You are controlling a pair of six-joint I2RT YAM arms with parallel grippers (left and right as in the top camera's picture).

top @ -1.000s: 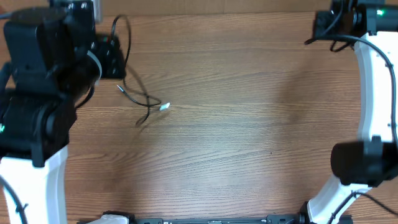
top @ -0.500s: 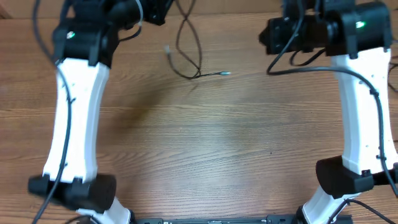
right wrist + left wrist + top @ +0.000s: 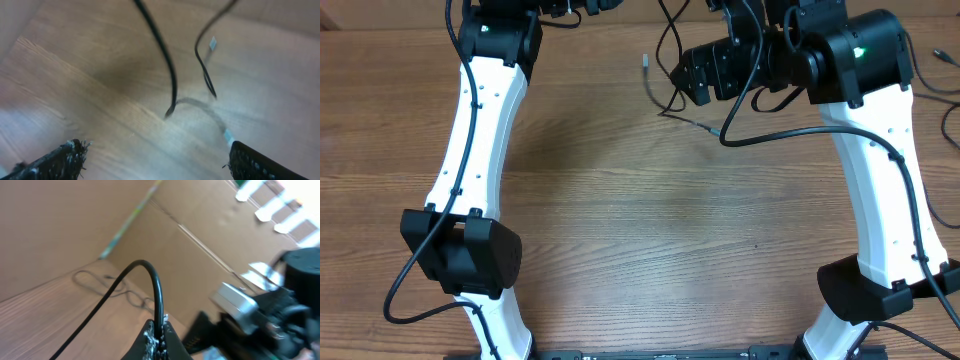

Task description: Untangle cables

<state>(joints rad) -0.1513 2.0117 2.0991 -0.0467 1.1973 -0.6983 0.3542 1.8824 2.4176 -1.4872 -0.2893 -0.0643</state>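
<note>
My open right gripper goes left in the overhead view onto the nearer piece of cable (image 3: 677, 45) (image 3: 167, 57) next. That piece hangs on that side of it, crossing the other.
Thin black cables (image 3: 665, 55) hang in loops over the back of the table, one silvery plug tip (image 3: 647, 62) in the air and another end (image 3: 705, 127) on the wood. My left gripper (image 3: 159, 332) is shut on one cable (image 3: 150, 272), which arches up from between its fingers. My right gripper (image 3: 703, 75) sits just right of the loops. In the right wrist view its fingers (image 3: 67, 160) stand wide apart around nothing. Two cable strands (image 3: 167, 55) dangle ahead of the right gripper (image 3: 160, 165), with plug tips (image 3: 212, 43) showing.
The thicker black arm wire (image 3: 760, 135) loops across over the right arm. Another thin cord (image 3: 102, 282) lies on the wood by the cardboard wall (image 3: 190, 210) at the back. A cord end (image 3: 945, 60) shows at the table's far right edge.
The left arm has swung toward the table's back, the right arm left toward the middle. The cables have travelled from the left side to the back middle, lifted by the left gripper. The right gripper has opened wide.
</note>
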